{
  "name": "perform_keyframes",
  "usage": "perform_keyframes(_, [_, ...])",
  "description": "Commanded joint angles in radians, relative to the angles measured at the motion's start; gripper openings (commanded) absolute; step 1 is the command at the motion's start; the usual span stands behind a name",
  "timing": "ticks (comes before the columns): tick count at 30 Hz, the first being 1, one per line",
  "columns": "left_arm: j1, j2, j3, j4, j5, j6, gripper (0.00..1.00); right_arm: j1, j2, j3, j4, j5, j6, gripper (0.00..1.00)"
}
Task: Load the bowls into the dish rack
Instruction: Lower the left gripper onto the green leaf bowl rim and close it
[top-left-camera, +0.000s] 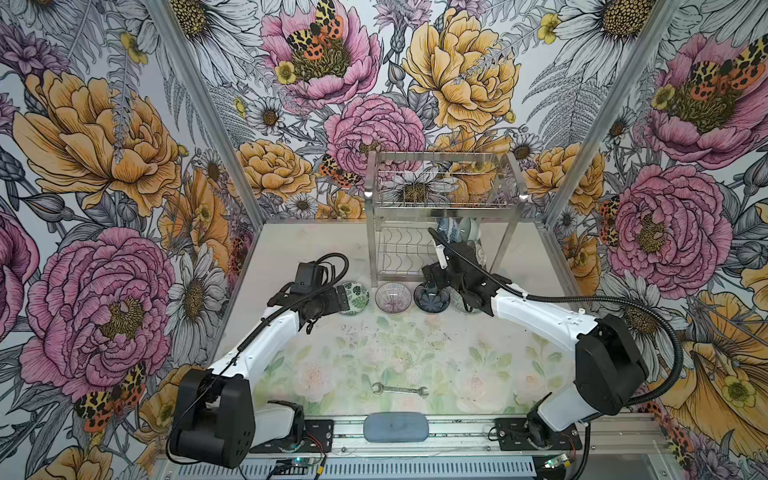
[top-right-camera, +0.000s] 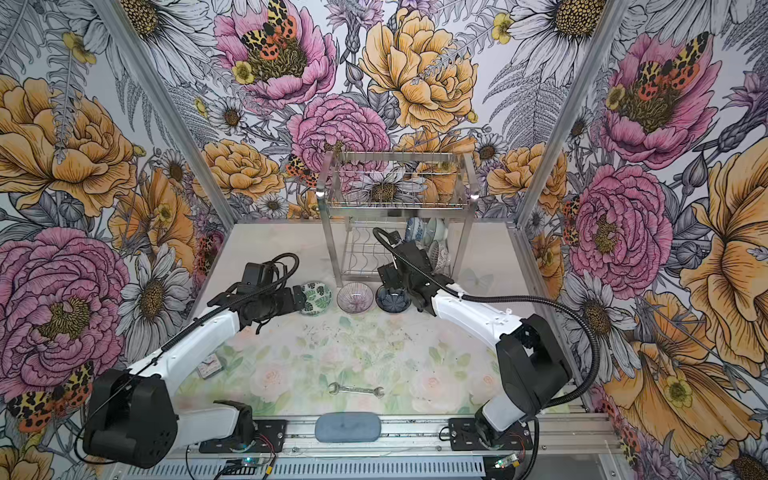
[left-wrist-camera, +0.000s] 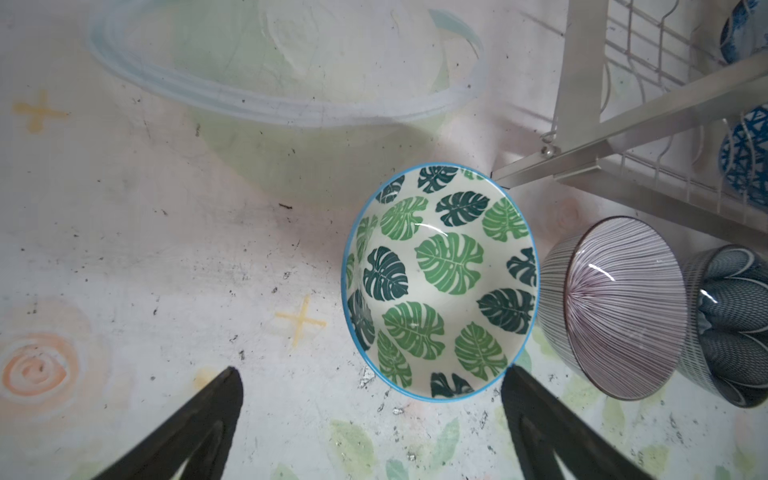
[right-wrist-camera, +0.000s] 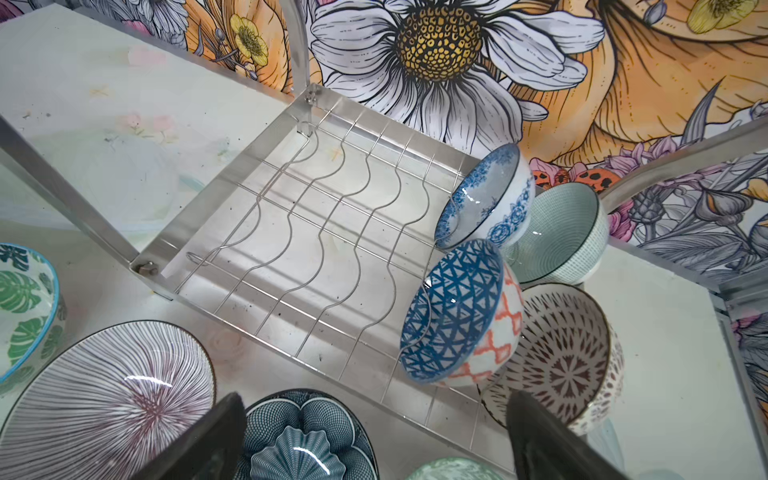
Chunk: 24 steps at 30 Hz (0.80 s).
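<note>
My left gripper lowers next onto the leaf-print bowl's blue rim (left-wrist-camera: 349, 318) on the side away from the striped bowl, since open table leaves that side of the rim clear.
The dish rack (top-left-camera: 440, 154) stands at the back of the table. On its lower tier (right-wrist-camera: 228, 191) a blue floral bowl (right-wrist-camera: 486, 199), a mint bowl (right-wrist-camera: 557, 232), a blue triangle bowl (right-wrist-camera: 453, 307) and a brown-patterned bowl (right-wrist-camera: 569, 357) lean on edge. In front of the rack a leaf-print bowl (top-left-camera: 355, 297), a striped bowl (top-left-camera: 393, 296) and a dark blue bowl (top-left-camera: 432, 298) sit in a row. A pale green bowl (right-wrist-camera: 453, 469) lies partly under the right arm. My left gripper (left-wrist-camera: 371, 376) is open just beside the leaf-print bowl (left-wrist-camera: 440, 282). My right gripper (right-wrist-camera: 376, 397) hangs open above the dark blue bowl (right-wrist-camera: 303, 440).
A wrench (top-left-camera: 400, 389) lies on the table's near half, with a grey-blue pad (top-left-camera: 395, 427) on the front rail. A small card (top-right-camera: 210, 368) rests beside the left arm. Metal posts and flowered walls close in both sides.
</note>
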Motion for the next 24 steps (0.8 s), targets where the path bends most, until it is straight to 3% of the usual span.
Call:
perform_keyframes(1, [0.013, 0.033, -0.028, 0.104, 0.034, -0.027, 0.97, 0.004, -0.036, -0.013, 0.018, -0.009, 0.019, 1.00])
perform_keyframes(7, [0.021, 0.104, -0.053, 0.218, 0.093, -0.048, 0.87, 0.004, -0.050, -0.020, 0.004, 0.009, 0.010, 1.00])
perform_keyframes(24, [0.037, 0.260, 0.002, 0.305, 0.089, -0.052, 0.38, 0.002, -0.062, -0.040, 0.000, 0.022, 0.004, 1.00])
